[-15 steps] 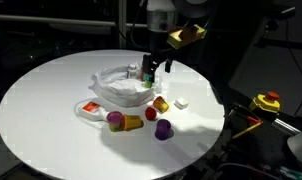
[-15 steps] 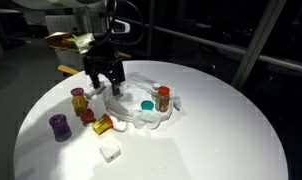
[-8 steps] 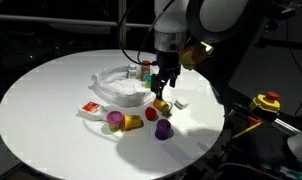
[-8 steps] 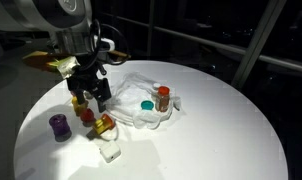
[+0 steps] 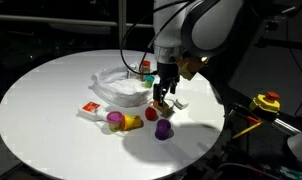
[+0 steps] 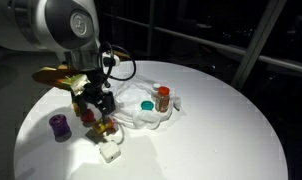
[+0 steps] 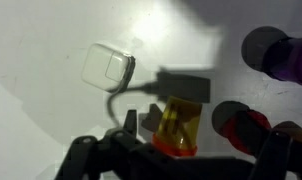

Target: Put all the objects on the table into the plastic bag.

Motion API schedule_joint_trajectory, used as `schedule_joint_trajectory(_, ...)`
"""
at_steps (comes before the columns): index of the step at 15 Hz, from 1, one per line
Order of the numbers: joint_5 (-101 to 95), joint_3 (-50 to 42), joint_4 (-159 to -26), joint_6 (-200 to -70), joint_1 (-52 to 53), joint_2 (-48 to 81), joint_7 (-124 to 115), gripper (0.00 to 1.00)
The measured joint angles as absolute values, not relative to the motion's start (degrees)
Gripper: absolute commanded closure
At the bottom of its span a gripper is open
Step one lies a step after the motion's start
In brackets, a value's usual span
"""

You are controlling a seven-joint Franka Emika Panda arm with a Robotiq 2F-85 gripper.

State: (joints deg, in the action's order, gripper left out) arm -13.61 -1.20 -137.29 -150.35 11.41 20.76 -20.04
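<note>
The robot's gripper should move down a little with its open fingers on either side of the small yellow cylinder (image 7: 178,124) and close on it, as it sits just below and between the fingers.
The crumpled clear plastic bag (image 5: 124,88) lies mid-table and also shows in an exterior view (image 6: 141,110); a teal lid (image 6: 147,105) and an orange bottle (image 6: 163,98) sit in it. My gripper (image 5: 163,99) (image 6: 99,112) is low beside the bag, open, with its fingers (image 7: 176,140) on either side of a small yellow cup with an orange rim (image 7: 178,122). A white cube (image 7: 108,67) (image 5: 181,102) lies close by. A red item (image 7: 253,126) and a purple cup (image 7: 281,55) (image 5: 163,129) lie near.
An orange cup (image 5: 133,122), a purple-and-yellow piece (image 5: 115,120) and a red-and-white item (image 5: 91,108) lie in front of the bag. The round white table (image 5: 41,100) ends near the gripper, with dark frames and a yellow-red device (image 5: 266,101) beyond.
The gripper has moved away from above the bag and come down over the yellow cup beside the white cube. The objects have not moved.
</note>
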Motion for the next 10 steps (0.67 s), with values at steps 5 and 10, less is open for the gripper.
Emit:
schedule_joint_trajectory(5,-12.2,-1.2,-134.4,-150.3,10.1,24.6,-17.3,0.0)
schedule_joint_trajectory(10,-10.3,-1.2,-131.3,-150.3,9.3,28.6,-15.1,0.32)
